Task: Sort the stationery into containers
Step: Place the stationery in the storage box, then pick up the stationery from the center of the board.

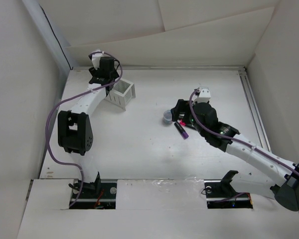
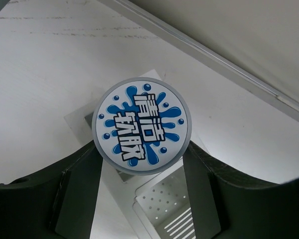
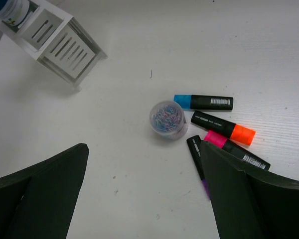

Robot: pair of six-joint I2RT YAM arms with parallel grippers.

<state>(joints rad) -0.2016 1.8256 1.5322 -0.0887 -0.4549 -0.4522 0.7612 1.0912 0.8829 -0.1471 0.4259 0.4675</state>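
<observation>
My left gripper stays over the organiser's end section (image 2: 89,120) next and spreads its fingers to release the round blue-and-white tub, since the tub already hangs above that section.
My left gripper (image 2: 141,149) is shut on a round blue-and-white tub with a blue splash label (image 2: 141,125). It holds the tub just above the white slotted organiser box (image 2: 164,206), which stands at the back left (image 1: 122,94). My right gripper (image 3: 143,149) is open and empty, hovering over the table. Beside it stand a clear round tub of coloured clips (image 3: 167,119) and markers: blue (image 3: 203,102), orange (image 3: 223,127), pink (image 3: 234,149) and purple (image 3: 198,159). The right finger (image 3: 239,199) hides part of the pink and purple markers. The organiser (image 3: 55,37) shows far off in the right wrist view.
A metal rail (image 1: 254,109) runs along the table's right edge and another along the back (image 2: 214,59). White walls enclose the table on three sides. The left arm's elbow (image 1: 75,130) stands left of centre.
</observation>
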